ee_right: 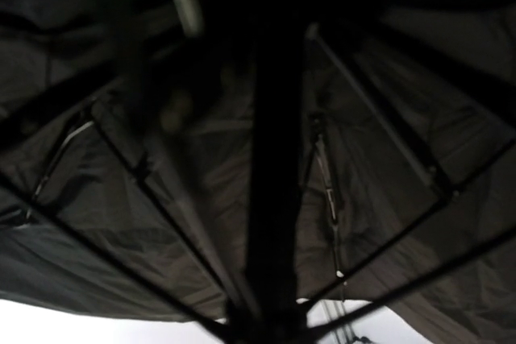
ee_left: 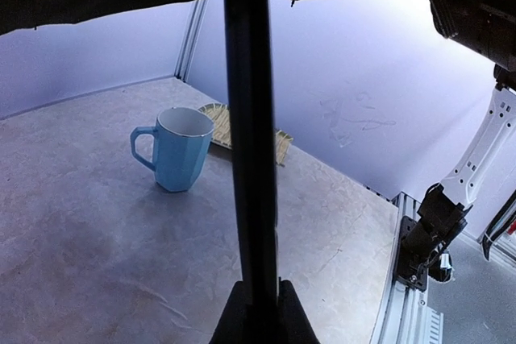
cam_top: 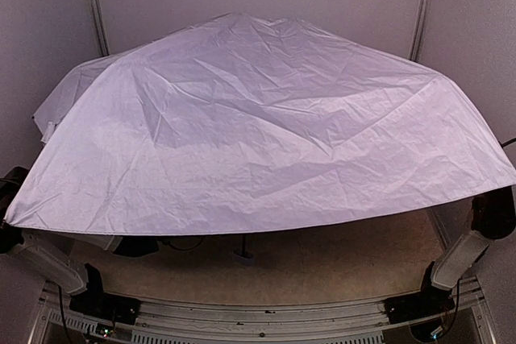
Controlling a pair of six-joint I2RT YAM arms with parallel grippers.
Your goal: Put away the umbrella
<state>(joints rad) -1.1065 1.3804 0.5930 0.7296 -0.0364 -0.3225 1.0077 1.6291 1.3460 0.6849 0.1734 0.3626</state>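
Next, my right gripper will bring the umbrella's wide-spread canopy down and over to the left in the top view, toward the other arm [cam_top: 50,261], as the canopy starts to fold, and only later release the umbrella [cam_top: 258,118].
The umbrella [cam_top: 258,118] stands open, and its pale lavender canopy covers most of the table in the top view, hiding both grippers there. In the left wrist view my left gripper [ee_left: 260,294] is shut on the umbrella's black shaft [ee_left: 250,134], which runs straight up between the fingers [ee_left: 232,316] to the canopy. The right wrist view looks up at the dark underside of the canopy, with ribs [ee_right: 379,118] spreading from a dark central shaft [ee_right: 274,183]. My right gripper's fingers cannot be made out in that darkness.
A light blue mug [ee_left: 179,149] stands on the table under the canopy, with a woven mat [ee_left: 226,122] behind it. The right arm [ee_left: 476,167] rises from its base at the right end of the table's front edge to the canopy rim. Purple walls close the back.
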